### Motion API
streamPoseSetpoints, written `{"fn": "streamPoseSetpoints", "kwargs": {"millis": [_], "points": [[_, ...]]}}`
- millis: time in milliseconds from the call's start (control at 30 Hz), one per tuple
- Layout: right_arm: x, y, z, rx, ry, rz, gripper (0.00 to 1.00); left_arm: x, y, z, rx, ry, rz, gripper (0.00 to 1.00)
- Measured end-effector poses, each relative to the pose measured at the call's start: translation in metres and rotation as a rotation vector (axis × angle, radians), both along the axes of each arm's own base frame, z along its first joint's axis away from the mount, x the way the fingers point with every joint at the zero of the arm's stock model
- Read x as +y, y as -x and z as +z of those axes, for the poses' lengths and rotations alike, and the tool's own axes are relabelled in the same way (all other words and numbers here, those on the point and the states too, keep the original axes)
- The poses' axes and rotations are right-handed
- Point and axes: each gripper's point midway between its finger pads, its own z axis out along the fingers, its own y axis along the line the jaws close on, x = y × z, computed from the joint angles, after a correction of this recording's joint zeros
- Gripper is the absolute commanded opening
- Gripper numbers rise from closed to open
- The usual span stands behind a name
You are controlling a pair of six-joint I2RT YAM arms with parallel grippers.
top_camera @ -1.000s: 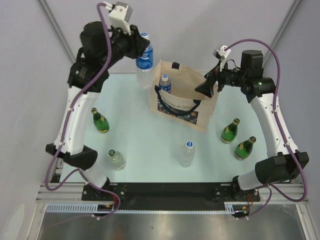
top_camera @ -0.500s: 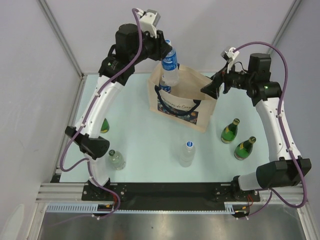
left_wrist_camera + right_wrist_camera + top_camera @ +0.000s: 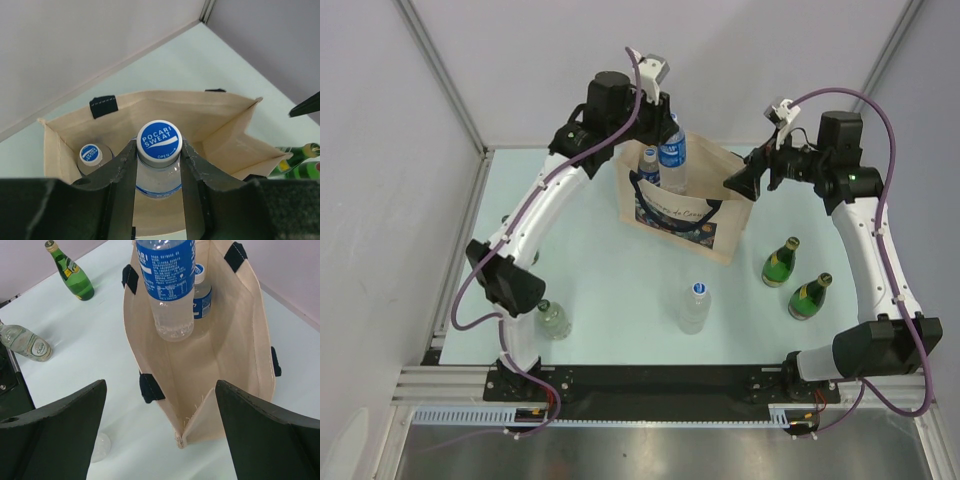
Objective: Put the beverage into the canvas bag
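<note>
The second bottle [image 3: 649,168] [image 3: 93,159] stands below the robot's left gripper and to its left in the top view, so the gripper should next lower and move toward that bottle, then release.
The beige canvas bag [image 3: 720,180] with a dark blue printed panel stands open at the back middle of the table. My left gripper [image 3: 665,125] is shut on the neck of a clear Pocari Sweat bottle [image 3: 672,155] with a blue cap [image 3: 158,142]. It holds the bottle upright, its lower part inside the bag's opening [image 3: 225,120]. A second, similar bottle [image 3: 91,155] stands inside the bag at its left. My right gripper [image 3: 745,180] is open and empty at the bag's right corner [image 3: 195,432]. The right wrist view shows the held bottle [image 3: 167,285] hanging above the bag's floor.
Two green glass bottles [image 3: 780,262] [image 3: 809,296] stand to the right of the bag. A clear blue-capped bottle [image 3: 695,307] stands in front of it. A clear glass bottle [image 3: 553,318] stands front left. Another green bottle [image 3: 74,272] stands left of the bag.
My left arm has swung right with the bottle, from behind and left of the bag to over its opening, and lowered it in. The right gripper stayed by the bag's right corner.
</note>
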Motion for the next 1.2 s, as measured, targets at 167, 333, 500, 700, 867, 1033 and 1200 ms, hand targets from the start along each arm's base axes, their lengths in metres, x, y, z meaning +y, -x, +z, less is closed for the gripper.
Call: {"fn": "streamPoseSetpoints", "kwargs": {"millis": [167,333,500,700,867,1033,1200], "points": [[0.000,0.001,-0.005,0.011,0.001,-0.001,0.96,0.001,-0.006,-0.045,0.049,-0.079,0.004,0.00],[-0.002,0.001,-0.009,0.022,0.001,-0.005,0.96,0.014,-0.006,-0.110,0.105,-0.201,0.027,0.00],[-0.003,0.001,-0.011,0.026,0.001,-0.006,0.96,0.033,-0.008,-0.167,0.145,-0.317,0.066,0.00],[-0.002,0.002,-0.013,0.031,0.002,0.000,0.96,0.049,-0.021,-0.172,0.121,-0.305,0.124,0.00],[-0.001,0.004,-0.017,0.031,0.011,0.014,0.96,0.063,-0.033,-0.166,0.102,-0.278,0.174,0.00],[0.007,0.011,-0.023,0.028,0.032,0.056,0.97,0.069,-0.038,-0.165,0.096,-0.277,0.200,0.00],[0.018,0.020,-0.029,0.026,0.056,0.110,0.97,0.070,-0.040,-0.167,0.092,-0.277,0.210,0.03]]}}
